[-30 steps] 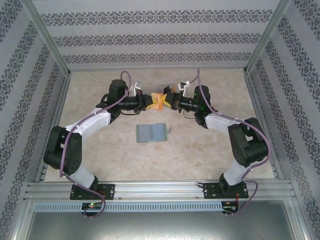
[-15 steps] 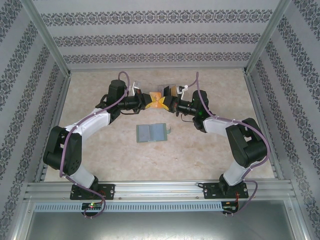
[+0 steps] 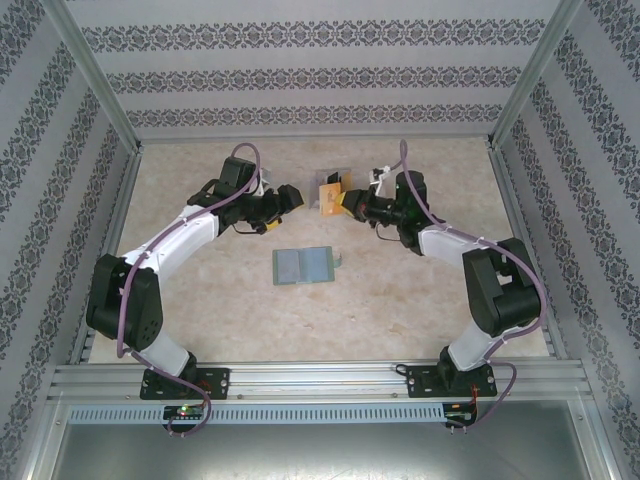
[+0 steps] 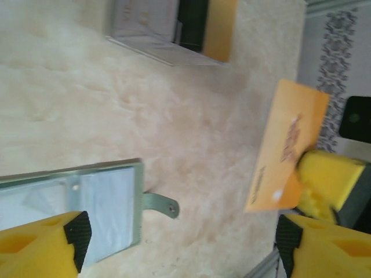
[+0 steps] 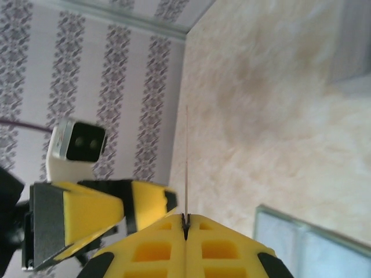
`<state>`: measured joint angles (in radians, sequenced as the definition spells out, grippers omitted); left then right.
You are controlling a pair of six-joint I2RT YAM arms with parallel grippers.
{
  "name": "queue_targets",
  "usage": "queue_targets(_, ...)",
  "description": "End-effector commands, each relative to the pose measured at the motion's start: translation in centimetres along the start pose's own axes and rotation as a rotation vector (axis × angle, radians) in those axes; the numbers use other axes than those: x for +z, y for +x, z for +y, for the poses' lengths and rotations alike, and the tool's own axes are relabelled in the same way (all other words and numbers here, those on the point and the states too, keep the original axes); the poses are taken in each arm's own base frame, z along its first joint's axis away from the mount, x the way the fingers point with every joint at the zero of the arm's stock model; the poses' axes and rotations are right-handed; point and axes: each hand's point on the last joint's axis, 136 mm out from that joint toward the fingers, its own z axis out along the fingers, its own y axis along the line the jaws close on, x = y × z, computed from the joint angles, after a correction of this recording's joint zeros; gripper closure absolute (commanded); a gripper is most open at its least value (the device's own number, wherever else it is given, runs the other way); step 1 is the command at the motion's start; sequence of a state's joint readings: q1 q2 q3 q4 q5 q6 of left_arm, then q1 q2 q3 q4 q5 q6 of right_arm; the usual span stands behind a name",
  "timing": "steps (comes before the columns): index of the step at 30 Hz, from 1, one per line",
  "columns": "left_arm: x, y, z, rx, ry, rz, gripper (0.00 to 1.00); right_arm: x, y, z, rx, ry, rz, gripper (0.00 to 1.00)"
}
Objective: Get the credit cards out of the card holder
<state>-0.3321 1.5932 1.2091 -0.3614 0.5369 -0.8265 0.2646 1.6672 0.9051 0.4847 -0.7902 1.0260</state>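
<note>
My right gripper swings outward and tips downward first, as the next move, to then lower the card beside the tray's orange contents.
The card holder lies open and flat at mid-table, grey-green with a pale blue lining, its strap pointing right. An orange credit card hangs in the air behind it, pinched at one end by my right gripper. That card faces the left wrist camera broadside. From the right wrist the card is edge-on, a thin line rising from the shut right gripper. My left gripper stands open just left of the card, apart from it, with nothing between its fingers.
A clear plastic tray with black and orange contents sits behind the held card, near the back of the table. Patterned walls and metal posts close in the table on three sides. Bare beige tabletop surrounds the card holder.
My left gripper has opened, let go of the orange card and drawn back to the left. The right gripper stays shut on the card and has shifted slightly right.
</note>
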Motion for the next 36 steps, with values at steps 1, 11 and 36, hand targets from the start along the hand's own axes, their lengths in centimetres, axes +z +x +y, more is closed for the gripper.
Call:
queue_targets(1, -1.4, 0.4, 3.1, 0.036, -0.161, -0.007, 0.09, -0.3, -2.1, -2.4, -0.085, 0.135, -0.018, 1.00)
queue_targets(11, -1.6, 0.7, 5.3, 0.029, -0.237, -0.007, 0.00, -0.3, -5.7, -6.2, -0.168, 0.444, 0.000, 1.00)
queue_targets(36, -1.2, 1.5, 7.0, 0.022, -0.274, 0.024, 0.01, 3.2, -9.9, -8.7, -0.228, 0.658, 0.024, 1.00)
